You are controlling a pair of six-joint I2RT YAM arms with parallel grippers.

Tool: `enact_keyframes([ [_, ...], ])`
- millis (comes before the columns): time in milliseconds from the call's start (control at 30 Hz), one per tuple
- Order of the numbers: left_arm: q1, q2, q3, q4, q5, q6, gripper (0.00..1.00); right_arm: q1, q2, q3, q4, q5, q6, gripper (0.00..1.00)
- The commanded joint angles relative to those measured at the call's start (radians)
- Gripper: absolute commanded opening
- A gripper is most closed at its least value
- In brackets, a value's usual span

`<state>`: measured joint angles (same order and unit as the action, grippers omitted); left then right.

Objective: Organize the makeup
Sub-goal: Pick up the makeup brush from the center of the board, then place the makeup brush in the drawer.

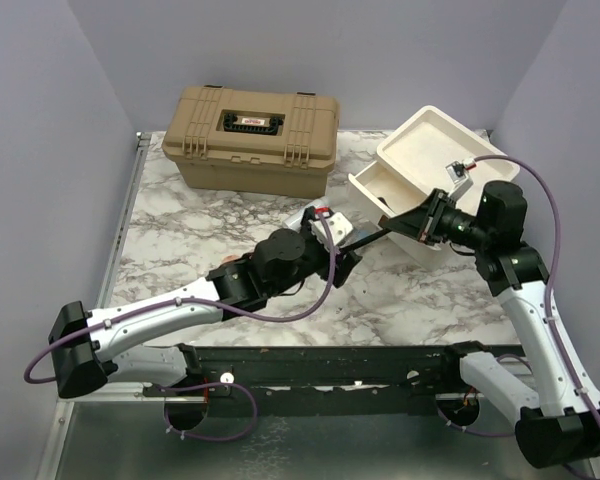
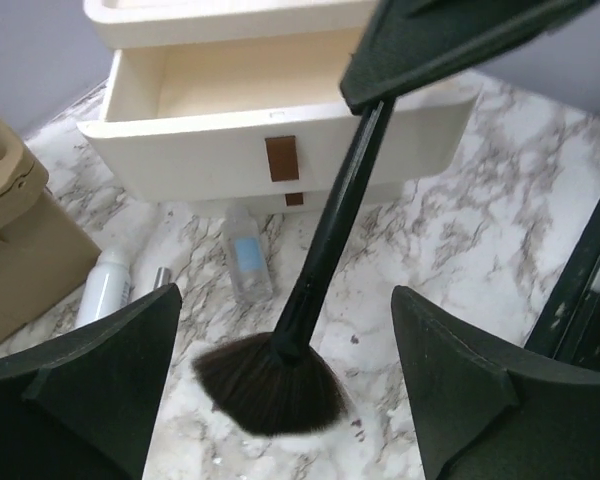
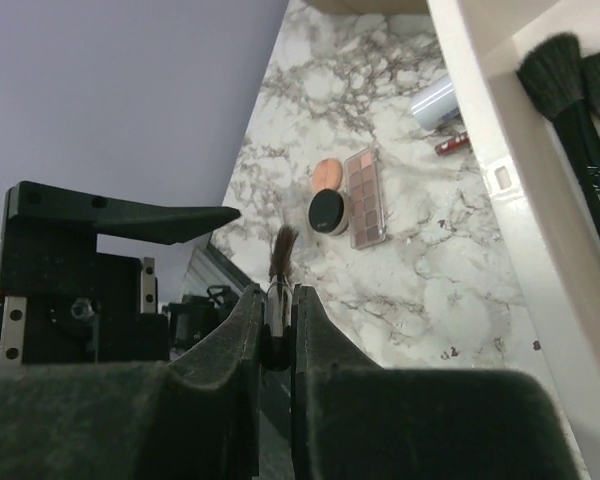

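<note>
The robot's right hand should next move away from the left gripper, turning the brush over the open drawer [image 1: 388,189] [image 3: 578,135], and then lower it inside, because other black brushes lie there.
A black fan brush [image 2: 280,380] hangs over the marble, its flared head low and its handle [image 2: 332,225] rising toward the white drawer box [image 2: 210,150]. My right gripper [image 3: 278,296] is shut on the handle, with the bristles [image 3: 283,250] poking out past its tips; its dark finger [image 2: 450,40] shows at the top of the left wrist view. My left gripper [image 2: 285,300] stands open around the brush head, both fingers apart from it. From above, the two grippers meet mid-table [image 1: 345,245]. More black brushes [image 3: 570,90] lie in the open drawer.
A big tan latched case [image 1: 250,135] stands at the back left and the white drawer box [image 1: 430,165] at the back right. An eyeshadow palette [image 3: 366,197], a round compact [image 3: 327,212], a clear bottle [image 2: 248,262] and a white bottle [image 2: 105,285] lie on the marble.
</note>
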<state>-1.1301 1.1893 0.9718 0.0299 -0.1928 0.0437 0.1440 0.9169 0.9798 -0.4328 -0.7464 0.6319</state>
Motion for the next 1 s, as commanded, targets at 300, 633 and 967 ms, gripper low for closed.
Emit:
enact_keyframes([
  [300,0.001,-0.207,-0.105,0.129,-0.237,-0.186,0.99,0.002,-0.242,-0.098,0.237,0.578,0.133,0.0],
  [633,0.004,-0.154,-0.068,0.028,-0.319,-0.26,0.99,0.002,-0.232,-0.172,0.318,0.862,0.178,0.0],
  [967,0.009,-0.158,-0.084,0.017,-0.341,-0.281,0.99,0.001,-0.2,-0.224,0.297,0.861,0.264,0.0],
])
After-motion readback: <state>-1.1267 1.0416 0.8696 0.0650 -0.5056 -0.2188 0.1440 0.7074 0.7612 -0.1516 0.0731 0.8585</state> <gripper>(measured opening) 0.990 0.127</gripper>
